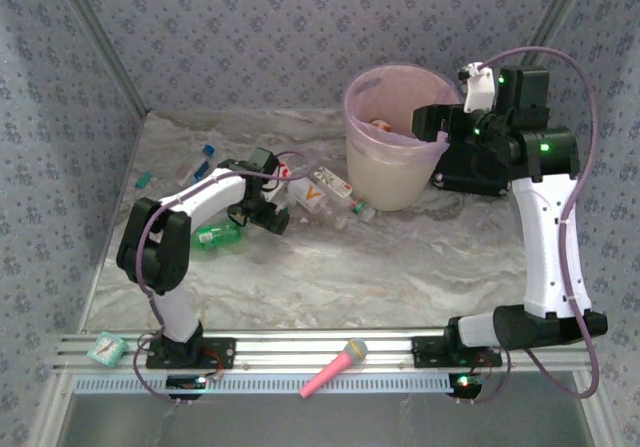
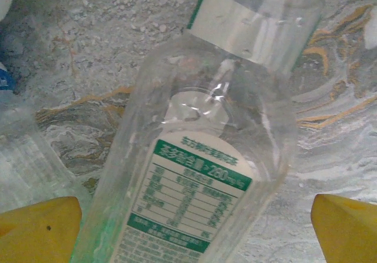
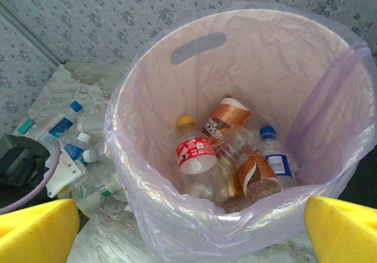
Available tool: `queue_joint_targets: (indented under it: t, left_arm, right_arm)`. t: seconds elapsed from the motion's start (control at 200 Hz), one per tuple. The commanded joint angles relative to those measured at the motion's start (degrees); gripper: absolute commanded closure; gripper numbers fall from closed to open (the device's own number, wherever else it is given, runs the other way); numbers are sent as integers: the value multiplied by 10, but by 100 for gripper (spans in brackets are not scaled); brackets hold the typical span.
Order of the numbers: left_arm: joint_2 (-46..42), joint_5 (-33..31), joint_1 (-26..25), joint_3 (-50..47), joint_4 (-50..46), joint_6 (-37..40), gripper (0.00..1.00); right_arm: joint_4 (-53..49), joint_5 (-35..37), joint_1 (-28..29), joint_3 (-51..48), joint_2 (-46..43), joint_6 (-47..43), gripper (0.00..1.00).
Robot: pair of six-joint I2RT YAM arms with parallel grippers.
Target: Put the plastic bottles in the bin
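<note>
My left gripper moves down over the clear bottle's labelled body and closes around both sides next, since the bottle lies between its open fingers.
The bin (image 1: 392, 172), a cream bucket lined with pink plastic (image 3: 177, 216), stands at the back of the table. Inside it lie several plastic bottles: one with a red label (image 3: 197, 156), one with an orange label (image 3: 227, 116) and one with a blue cap (image 3: 274, 152). My right gripper (image 1: 432, 127) hangs open over the bin's right rim, its yellow fingertips (image 3: 36, 230) holding nothing. My left gripper (image 1: 268, 217) is low over the table, open. A clear bottle with a green and white label (image 2: 194, 198) lies between its fingers (image 2: 38, 230) without touching them.
More bottles lie loose left of the bin: a green one (image 1: 215, 235), a blue-capped one (image 1: 200, 162), an orange-labelled one (image 1: 330, 187) and a small one (image 1: 360, 210). A teal clock (image 1: 108, 347) and a pink microphone (image 1: 335, 367) rest on the front rail.
</note>
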Motion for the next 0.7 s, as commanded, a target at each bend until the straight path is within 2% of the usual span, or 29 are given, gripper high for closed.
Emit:
queue_joint_targets:
  t: [0.0,0.315,0.515,0.695]
  left_arm:
    - [0,12,-10,-1,-19,-13,3]
    - [22,-24,-19,-6,-25,-47,14]
    - [28,-26,-22,-13,-15,-63,18]
    - [26,-20,-23,-21,-9,-72,29]
  right_arm:
    - [6,-9,-3,-3,-8,4,0]
    - [9,-9,-5,-7,-9,2,0]
    - [8,-9,-4,-10,-10,1,0]
    - [10,-9,-4,-12,-9,-1,0]
